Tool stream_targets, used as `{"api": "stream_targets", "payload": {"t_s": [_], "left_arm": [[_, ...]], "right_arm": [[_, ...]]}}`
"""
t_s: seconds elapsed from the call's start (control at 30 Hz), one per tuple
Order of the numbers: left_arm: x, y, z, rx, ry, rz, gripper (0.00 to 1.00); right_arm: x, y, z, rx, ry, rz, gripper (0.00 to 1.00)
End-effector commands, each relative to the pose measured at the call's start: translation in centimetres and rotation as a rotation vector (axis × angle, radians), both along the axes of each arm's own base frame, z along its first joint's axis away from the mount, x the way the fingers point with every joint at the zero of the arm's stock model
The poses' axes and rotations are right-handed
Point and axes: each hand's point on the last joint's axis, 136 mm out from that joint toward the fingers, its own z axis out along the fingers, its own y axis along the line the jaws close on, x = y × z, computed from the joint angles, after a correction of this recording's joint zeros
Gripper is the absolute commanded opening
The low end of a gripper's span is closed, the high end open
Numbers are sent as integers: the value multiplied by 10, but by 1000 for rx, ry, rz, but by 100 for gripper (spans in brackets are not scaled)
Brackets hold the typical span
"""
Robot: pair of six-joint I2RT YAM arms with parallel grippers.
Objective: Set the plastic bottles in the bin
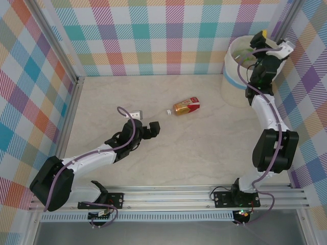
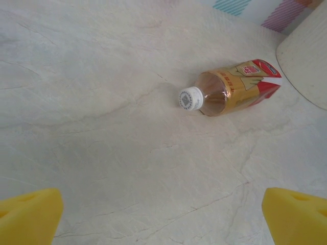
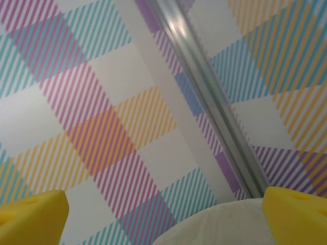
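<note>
Next, the right gripper swings off the bin's rim, left and down, fingers straddling the bottle's gold label (image 1: 182, 107), which lies below and to the left, still outside the bin (image 1: 236, 64).
One plastic bottle (image 1: 186, 107) lies on its side mid-table, amber with a red and gold label and a white cap (image 2: 190, 98) pointing left. In the left wrist view the bottle (image 2: 235, 92) lies ahead and to the right. My left gripper (image 1: 155, 127) hovers short of it, open, its yellow fingertips (image 2: 28, 214) wide apart over bare table. The white bin (image 1: 236, 64) with a light blue band stands at the far right corner. My right gripper (image 1: 261, 41) is above it, open and empty, with the bin's rim (image 3: 219, 229) just below its fingertips (image 3: 299, 214).
Plaid walls enclose the table on the left, back and right, with a metal post (image 3: 214, 97) in the far right corner behind the bin. The bin's side (image 2: 306, 61) shows just beyond the bottle. Something green (image 1: 248, 50) sits inside the bin.
</note>
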Motion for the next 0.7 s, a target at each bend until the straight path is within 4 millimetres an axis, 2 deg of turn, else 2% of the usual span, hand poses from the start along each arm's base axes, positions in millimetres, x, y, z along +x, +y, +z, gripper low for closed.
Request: {"api": "stream_targets", "payload": {"t_s": [0.0,0.1,0.13,0.23,0.33,0.57,0.67], "left_arm": [[6,17,4,-26,-4,104,100],[7,25,3,-42,0,151,100],[7,29,3,-47,0,170,100],[8,42,2,-52,5,233,100],[7,52,4,-75,-2,280,100],[-7,83,3,-121,-17,395,100],[-16,99,3,-132,-33,447,100]], "right_arm": [[-8,54,23,-215,127,176,100],[-9,105,9,-393,225,377,100],[-12,128,1,-469,259,480,100],[-30,203,-40,-743,334,805,100],[-47,257,-96,-1035,400,996,100],[-60,309,-202,-1278,584,1310,100],[-63,322,-251,-1433,673,1389,100]]}}
